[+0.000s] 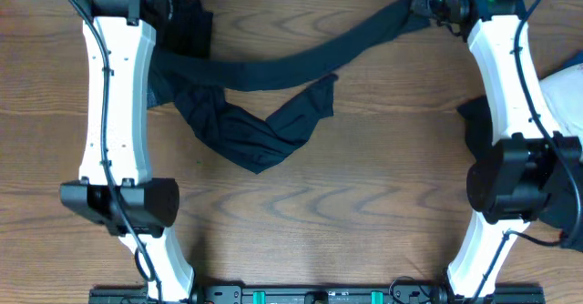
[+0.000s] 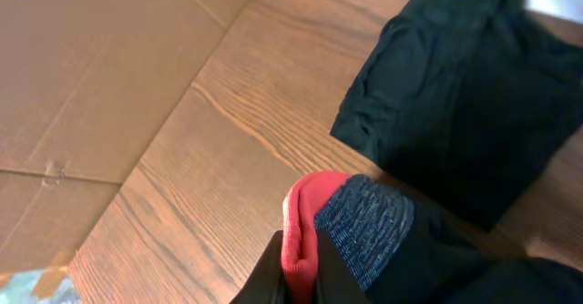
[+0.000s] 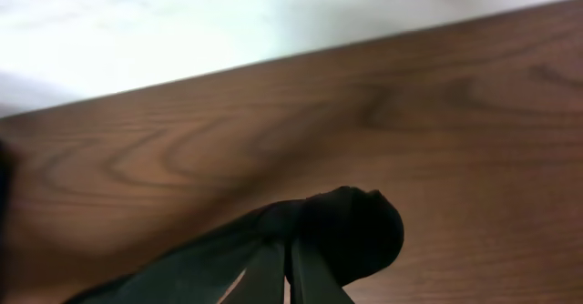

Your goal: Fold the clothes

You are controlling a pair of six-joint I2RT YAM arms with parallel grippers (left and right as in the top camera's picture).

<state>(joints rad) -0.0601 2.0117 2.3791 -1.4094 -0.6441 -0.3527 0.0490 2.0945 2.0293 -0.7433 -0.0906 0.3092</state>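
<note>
I will next lower my left gripper slightly toward the bare tabletop below it, beside the folded black garment, and let go of the coral-red band [image 2: 305, 222] clear of that garment.
The clothes [image 1: 273, 72] are a long black garment stretched across the far side of the table, its middle sagging into a crumpled heap [image 1: 260, 131]. In the left wrist view my left gripper [image 2: 299, 269] is shut on the garment's coral-red band [image 2: 305, 222], next to a blue-grey knit patch [image 2: 364, 227]. In the overhead view this gripper is hidden under its arm at the far left. At the far right corner my right gripper [image 1: 426, 2] is shut on the garment's other end, seen as a black fabric bunch [image 3: 351, 231] around the closed fingers [image 3: 319, 281].
A folded black garment [image 1: 187, 22] [image 2: 465, 95] lies at the far left, just beyond the left gripper. A white and blue piece [image 1: 567, 86] and a dark piece [image 1: 474, 122] sit at the right edge. Cardboard [image 2: 91, 76] lies past the table's left edge.
</note>
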